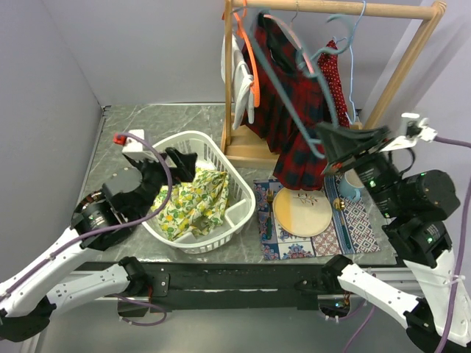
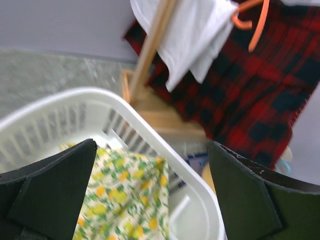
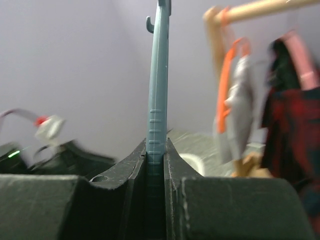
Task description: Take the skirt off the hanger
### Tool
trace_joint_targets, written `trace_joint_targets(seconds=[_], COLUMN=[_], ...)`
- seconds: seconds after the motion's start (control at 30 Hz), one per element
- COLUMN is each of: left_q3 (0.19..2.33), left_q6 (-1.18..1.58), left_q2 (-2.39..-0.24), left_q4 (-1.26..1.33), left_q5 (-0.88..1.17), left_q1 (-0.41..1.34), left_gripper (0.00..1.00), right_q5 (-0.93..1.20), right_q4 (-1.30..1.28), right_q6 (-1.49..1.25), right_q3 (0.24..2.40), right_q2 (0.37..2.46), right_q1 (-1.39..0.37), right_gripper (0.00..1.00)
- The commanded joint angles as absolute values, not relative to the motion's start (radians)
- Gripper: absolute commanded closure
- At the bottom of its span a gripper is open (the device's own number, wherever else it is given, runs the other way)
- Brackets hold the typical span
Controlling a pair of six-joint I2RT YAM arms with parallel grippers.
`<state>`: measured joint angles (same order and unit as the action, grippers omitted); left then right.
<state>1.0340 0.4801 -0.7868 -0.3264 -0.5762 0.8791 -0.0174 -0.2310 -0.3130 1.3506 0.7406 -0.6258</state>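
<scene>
My right gripper should next turn outward, toward the rack bar's empty end (image 1: 403, 11), and let go of the hanger there, because that end is to its right in the top view.
The red and dark tartan skirt (image 1: 294, 110) hangs from the wooden rack on the pink hanger (image 1: 298, 45), whose pink arm shows above the cloth. The left wrist view has the skirt (image 2: 260, 100) at the right; the right wrist view shows skirt (image 3: 292, 130) and pink hanger (image 3: 305, 65), blurred. My right gripper (image 1: 346, 147) is shut on the lower end of a grey-blue hanger (image 1: 298, 88) that slants up across the skirt; its bar stands clamped between the jaws (image 3: 156, 142). My left gripper (image 1: 182, 163) stands open and holds nothing over the basket (image 2: 152, 145).
A white laundry basket (image 1: 234, 175) holds a lemon-print cloth (image 1: 195, 198). On the rack (image 1: 331, 7) hang an orange hanger (image 1: 246, 44) with a white garment (image 1: 239, 73), a red dotted garment (image 1: 338, 81) and a light blue hanger (image 1: 353, 44). A round board (image 1: 302, 212) and cup (image 1: 349, 187) sit on a patterned mat.
</scene>
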Motion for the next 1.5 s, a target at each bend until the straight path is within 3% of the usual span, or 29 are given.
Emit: trace_joint_targets(seconds=[0.0, 0.23, 0.33, 0.47, 0.67, 0.97, 1.37, 1.47], left_q3=[1.088, 0.876, 0.867, 0.925, 0.945, 0.939, 0.94, 0.946], left_q6=[0.226, 0.068, 0.078, 0.118, 0.14, 0.15, 0.152, 0.158], left_q2=[-0.825, -0.836, -0.864, -0.929, -0.943, -0.916, -0.923, -0.928], left_q4=[-0.224, -0.061, -0.058, -0.15, -0.178, -0.181, -0.187, -0.196], left_q5=[-0.69, -0.807, -0.868, -0.798, -0.776, -0.772, -0.745, -0.744], left_q1=[0.874, 0.851, 0.853, 0.853, 0.853, 0.853, 0.853, 0.853], left_gripper=[0.01, 0.01, 0.01, 0.01, 0.01, 0.01, 0.01, 0.01], right_q5=[-0.344, -0.58, -0.63, -0.763, -0.937, -0.917, -0.868, -0.745], right_q4=[-0.204, -0.172, -0.15, -0.149, -0.293, -0.4, -0.508, -0.482], right_q6=[-0.163, 0.029, 0.069, 0.146, 0.108, 0.028, 0.002, 0.003], right_q3=[1.431, 1.456, 1.457, 1.468, 1.523, 1.45, 1.459, 1.436], right_q2=[0.764, 0.763, 0.752, 0.762, 0.736, 0.649, 0.756, 0.778], right_q1=[-0.621, -0.621, -0.621, -0.621, -0.621, -0.623, -0.62, -0.569], right_gripper=[1.0, 1.0, 1.0, 1.0, 1.0, 1.0, 1.0, 1.0])
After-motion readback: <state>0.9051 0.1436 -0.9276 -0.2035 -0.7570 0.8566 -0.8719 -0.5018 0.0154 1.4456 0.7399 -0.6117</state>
